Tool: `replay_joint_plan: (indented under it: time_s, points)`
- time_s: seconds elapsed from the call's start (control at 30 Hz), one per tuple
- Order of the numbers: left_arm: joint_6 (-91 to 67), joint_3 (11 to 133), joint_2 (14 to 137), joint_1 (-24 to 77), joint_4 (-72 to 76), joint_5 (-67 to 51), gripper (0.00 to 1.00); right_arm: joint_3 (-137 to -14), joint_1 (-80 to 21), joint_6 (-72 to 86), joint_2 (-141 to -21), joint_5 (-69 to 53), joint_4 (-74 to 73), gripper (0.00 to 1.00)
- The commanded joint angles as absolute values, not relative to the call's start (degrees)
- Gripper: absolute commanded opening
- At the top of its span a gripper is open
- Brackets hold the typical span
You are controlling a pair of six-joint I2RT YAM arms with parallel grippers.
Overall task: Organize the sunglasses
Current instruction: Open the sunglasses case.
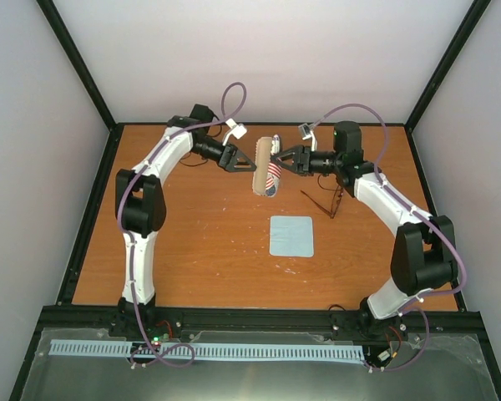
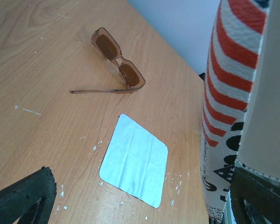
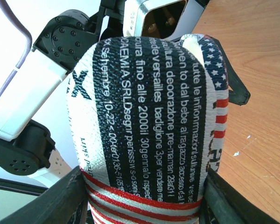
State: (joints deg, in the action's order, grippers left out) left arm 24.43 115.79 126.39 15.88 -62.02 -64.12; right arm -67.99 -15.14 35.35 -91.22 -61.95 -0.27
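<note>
The case is by one finger, off the middle, so I need to move my left gripper to the right in the wrist view, onto the case's flag-patterned edge (image 1: pixel 270 189) (image 2: pixel 218 190), and close it.
The sunglasses (image 1: pixel 324 200) lie on the table with brown lenses and one temple arm unfolded, right of centre; the left wrist view shows them (image 2: pixel 119 60) too. The flag-patterned case (image 1: pixel 267 167) is held upright in the air between both grippers. My right gripper (image 1: pixel 285 159) is shut on the case (image 3: pixel 144 116), with a finger on each side. My left gripper (image 1: pixel 238 159) is open with its fingers wide apart, and the case (image 2: pixel 228 107) stands against its right finger (image 2: pixel 256 196).
A light blue cloth (image 1: pixel 291 236) lies flat on the table in front of the case and is also in the left wrist view (image 2: pixel 135 161). The table (image 1: pixel 192 242) has black frame rails along its edges and pale walls behind.
</note>
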Motion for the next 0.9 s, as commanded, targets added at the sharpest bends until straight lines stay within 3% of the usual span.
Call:
replay_joint_plan:
  time_s: [0.0, 0.53, 0.87]
  points:
    - [25.81, 114.52, 124.73, 14.77, -59.47, -62.55, 0.99, -69.92, -15.2, 34.5, -90.51, -62.48, -0.34, 0.1]
    - [18.22, 105.65, 118.21, 14.77, -53.69, -75.13, 1.0, -73.9, -15.38, 40.8, -95.27, -57.84, 8.66, 0.11]
    - [11.39, 105.55, 118.24, 15.56, -48.12, -76.6, 0.85, -74.29, -16.42, 42.2, -95.79, -58.55, 10.9, 0.12]
